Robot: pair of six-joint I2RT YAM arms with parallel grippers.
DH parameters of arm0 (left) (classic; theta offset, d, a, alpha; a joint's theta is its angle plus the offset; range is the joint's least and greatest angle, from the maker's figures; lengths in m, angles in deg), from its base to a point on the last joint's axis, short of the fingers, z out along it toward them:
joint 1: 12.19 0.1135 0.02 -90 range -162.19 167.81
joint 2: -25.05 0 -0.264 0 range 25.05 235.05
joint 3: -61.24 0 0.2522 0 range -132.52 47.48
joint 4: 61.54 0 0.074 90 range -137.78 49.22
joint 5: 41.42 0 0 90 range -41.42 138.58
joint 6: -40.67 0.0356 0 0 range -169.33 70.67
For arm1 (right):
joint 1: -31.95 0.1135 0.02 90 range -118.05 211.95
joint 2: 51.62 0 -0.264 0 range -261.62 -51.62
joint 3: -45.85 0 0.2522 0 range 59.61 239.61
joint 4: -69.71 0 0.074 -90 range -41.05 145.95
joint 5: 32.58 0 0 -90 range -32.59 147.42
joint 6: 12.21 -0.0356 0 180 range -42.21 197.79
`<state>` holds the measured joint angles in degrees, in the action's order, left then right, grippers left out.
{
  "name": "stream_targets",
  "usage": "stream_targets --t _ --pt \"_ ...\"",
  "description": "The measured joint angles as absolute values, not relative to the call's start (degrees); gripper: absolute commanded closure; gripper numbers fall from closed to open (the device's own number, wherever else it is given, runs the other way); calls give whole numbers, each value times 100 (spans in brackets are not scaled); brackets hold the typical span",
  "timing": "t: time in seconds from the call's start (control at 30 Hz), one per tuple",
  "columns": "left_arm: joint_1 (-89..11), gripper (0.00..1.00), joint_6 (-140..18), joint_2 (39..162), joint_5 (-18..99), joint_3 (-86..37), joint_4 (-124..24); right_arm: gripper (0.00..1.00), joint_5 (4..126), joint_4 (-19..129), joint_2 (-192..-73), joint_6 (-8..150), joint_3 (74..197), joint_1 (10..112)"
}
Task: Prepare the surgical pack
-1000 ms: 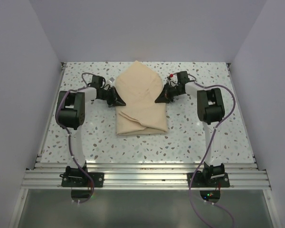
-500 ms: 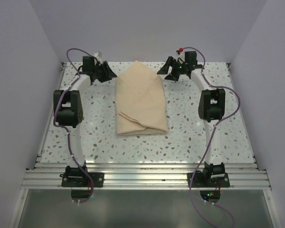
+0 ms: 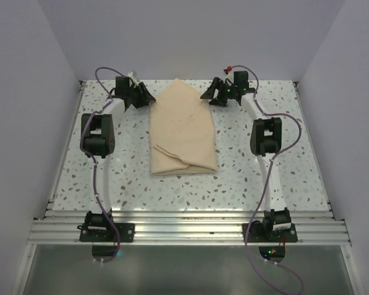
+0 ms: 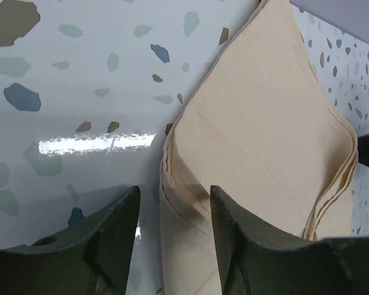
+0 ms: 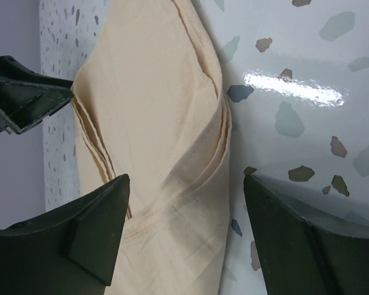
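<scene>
My left gripper will move a little way in toward the pack and close on the pack's layered edge, because that edge runs between its open fingers.
The surgical pack is a tan bundle with both sides folded in, pointed at its far end, lying mid-table. My left gripper hovers by its far left edge and my right gripper by its far right edge. In the left wrist view the left gripper is open, and the pack's layered left edge runs below the gap, ungripped. In the right wrist view the right gripper is open wide over the pack's right fold, with nothing pinched.
The speckled white table is walled at the back and both sides. An aluminium rail at the near edge carries both arm bases. In the right wrist view the left gripper's dark fingers show beyond the pack.
Both grippers were shut on the pack's side flaps a second ago. They have opened, let go and moved to the pack's far end, one on each side. The folds stay in place.
</scene>
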<state>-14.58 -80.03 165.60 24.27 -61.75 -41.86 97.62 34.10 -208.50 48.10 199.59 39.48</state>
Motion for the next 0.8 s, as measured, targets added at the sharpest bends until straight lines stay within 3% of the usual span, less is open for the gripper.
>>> stream_targets --t 0.07,0.2,0.3,0.33,0.37,0.43,0.5,0.63,0.8 --pt "-1469 49 -8022 16670 2400 -6339 -4186 23 9788 3485 -20933 4738 20042 3976" --pt "-1482 55 -8082 16842 2313 -6555 -4199 35 9773 3579 -21069 4633 20182 4057" --pt "-1482 64 -8202 16962 2221 -6680 -4226 46 9808 3679 -21298 4449 20464 4120" --pt "-1482 74 -8267 17021 2164 -6736 -4239 51 9808 3730 -21375 4404 20556 4138" --pt "-1482 80 -8324 17096 2121 -6830 -4237 67 9793 3771 -21447 4327 20608 4153" --pt "-1478 93 -8453 17251 2014 -7010 -4232 73 9747 3817 -21526 4185 20626 4171" --pt "-1471 100 -8586 17375 1880 -7150 -4247 82 9825 3996 -21628 3907 20641 4169" --pt "-1473 100 -8844 17450 1649 -7285 -4243 96 9852 4147 -21735 3370 20720 4169" --pt "-1473 100 -9111 17310 1364 -7189 -4293 100 9963 4252 -21641 2874 20589 4171"
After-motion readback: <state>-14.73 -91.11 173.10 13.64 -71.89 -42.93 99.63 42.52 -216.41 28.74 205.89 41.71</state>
